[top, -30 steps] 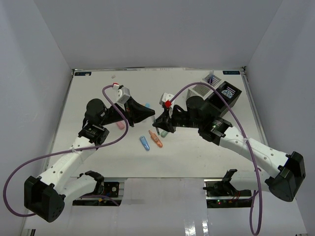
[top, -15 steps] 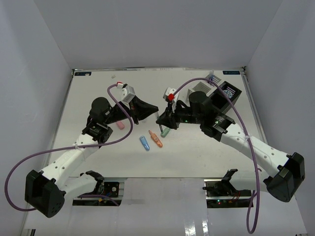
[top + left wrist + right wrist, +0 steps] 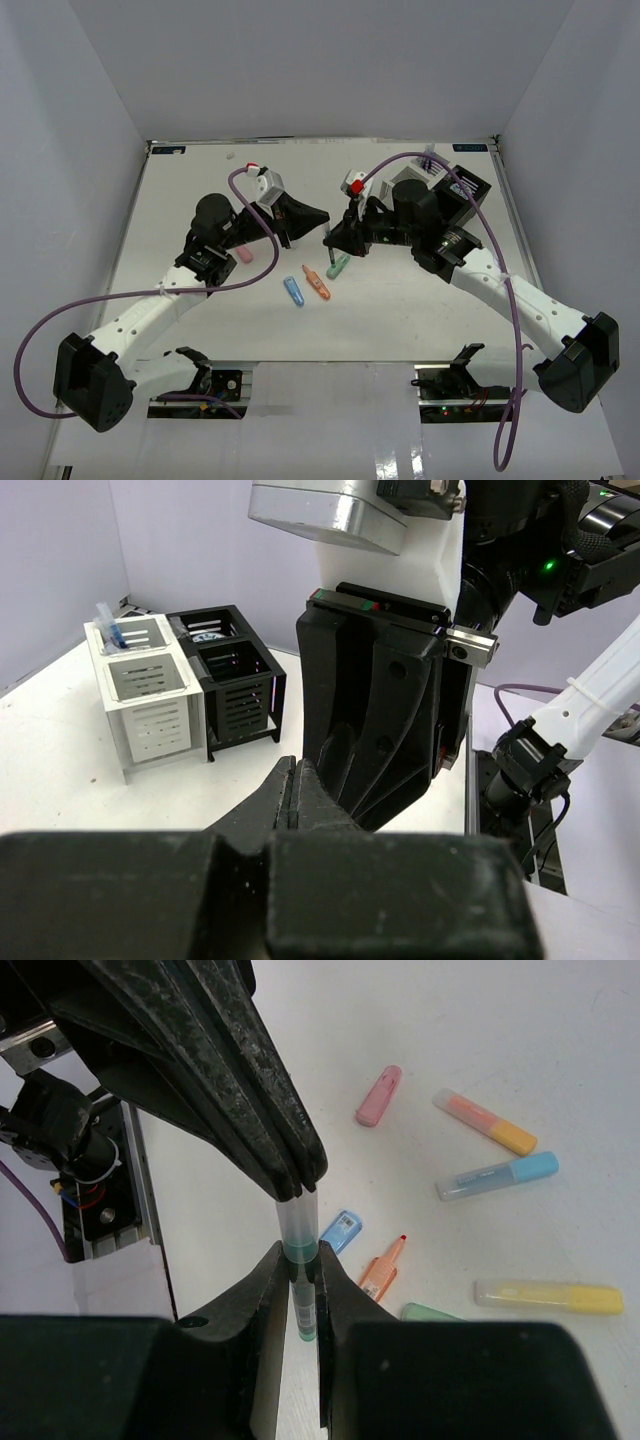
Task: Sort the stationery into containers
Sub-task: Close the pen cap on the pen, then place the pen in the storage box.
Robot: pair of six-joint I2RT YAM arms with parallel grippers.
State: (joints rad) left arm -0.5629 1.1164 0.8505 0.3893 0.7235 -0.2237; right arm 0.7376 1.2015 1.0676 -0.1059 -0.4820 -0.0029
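Observation:
My right gripper will next move outward, to the right in the top view, and let go at the white box's far section, which has a marker in it.
My right gripper is shut on a green marker with a clear cap, held upright above the table; it also shows in the top view. My left gripper is shut, and its tips meet the top of that cap. Loose on the table lie a pink marker, an orange-yellow one, a blue one, a yellow one, a small blue one, an orange one and a green one. The white box and black box stand together.
The boxes sit at the back right of the table, partly behind my right arm; the black box shows best in the left wrist view. Both arms crowd the table's centre. White walls enclose the table on three sides.
Both grippers have moved a little toward the back of the table. The right one carries the green marker, and the left one's tips have stayed at its cap.

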